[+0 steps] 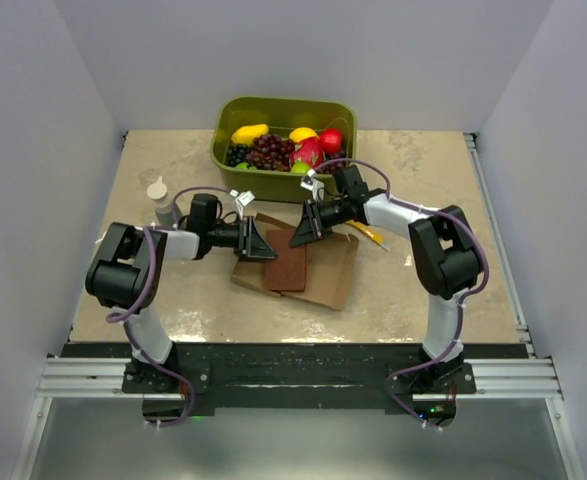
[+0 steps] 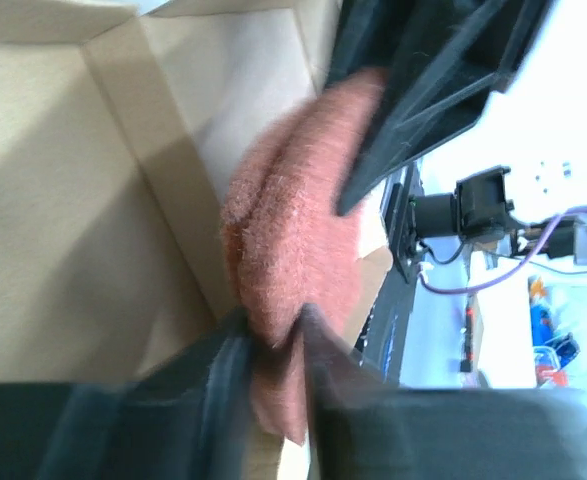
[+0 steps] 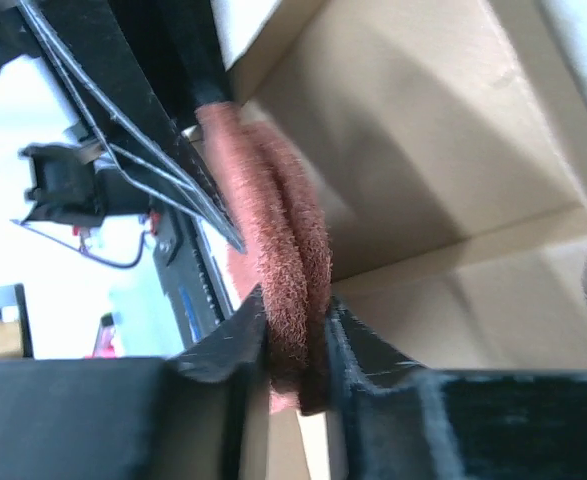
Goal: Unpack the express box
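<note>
My right gripper swings the pad past the yellow-orange tool next, then lowers and releases it, since bare tabletop lies to its right in the top view.
The express box [image 1: 328, 268] lies open on the table, a flat brown cardboard mailer with its lid flap spread out. A dark reddish-brown fuzzy pad [image 1: 286, 266] is held above it. My left gripper [image 1: 263, 243] is shut on the pad's left far edge. My right gripper [image 1: 301, 232] is shut on its right far edge. In the left wrist view the fingers [image 2: 228, 385] pinch the pad [image 2: 293, 220] over the cardboard [image 2: 73, 200]. In the right wrist view the gripper [image 3: 295, 345] clamps two layers of the pad [image 3: 273, 210] above the box wall [image 3: 453, 150].
An olive-green tub [image 1: 235, 158] of fruit stands behind the box. A white bottle [image 1: 161, 201] stands at the left, beside my left arm. A yellow-orange tool [image 1: 369, 233] lies right of the box under my right arm. Walls close in on both sides.
</note>
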